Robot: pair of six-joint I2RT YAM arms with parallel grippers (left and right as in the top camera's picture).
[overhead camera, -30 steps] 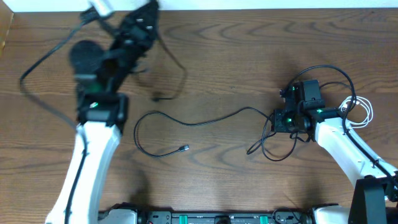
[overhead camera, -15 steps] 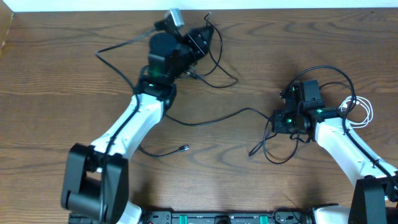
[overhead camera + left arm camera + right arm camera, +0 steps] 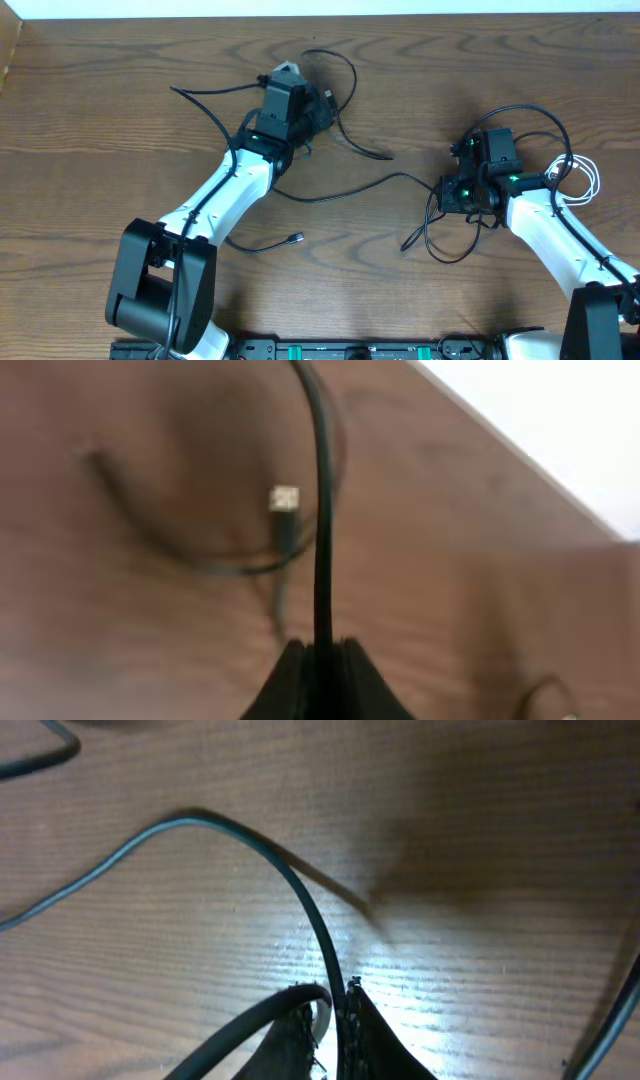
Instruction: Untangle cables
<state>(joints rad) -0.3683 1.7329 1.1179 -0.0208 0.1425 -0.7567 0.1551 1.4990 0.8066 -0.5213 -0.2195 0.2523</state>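
Observation:
The bare wood (image 3: 318, 167) next to the second cable is open, so the left gripper should next pull back, go down over that spot and let go of the black cable there.
My left gripper (image 3: 318, 112) hovers at the back middle of the table, shut on a black cable (image 3: 365, 148) that loops behind it and trails right. In the left wrist view that cable (image 3: 320, 510) rises straight out of the closed jaws of the left gripper (image 3: 323, 643), with a small plug (image 3: 285, 500) lying beyond. A second long black cable (image 3: 340, 193) runs from a plug (image 3: 297, 237) at the front to my right gripper (image 3: 440, 195). That gripper (image 3: 331, 985) is open a crack; the cable (image 3: 300, 890) passes between its fingers against the right one. A white cable (image 3: 588, 175) is bunched beside the right arm.
Loops of black cable (image 3: 450, 240) curl on the wood just below the right gripper. A black wire (image 3: 200, 100) trails left from the left arm. The table's far edge (image 3: 400, 14) meets a white wall close behind the left gripper.
The left arm has swung from the back left corner to the back middle, dragging its black cable along. The right gripper's jaws have eased slightly apart; the right arm stayed put.

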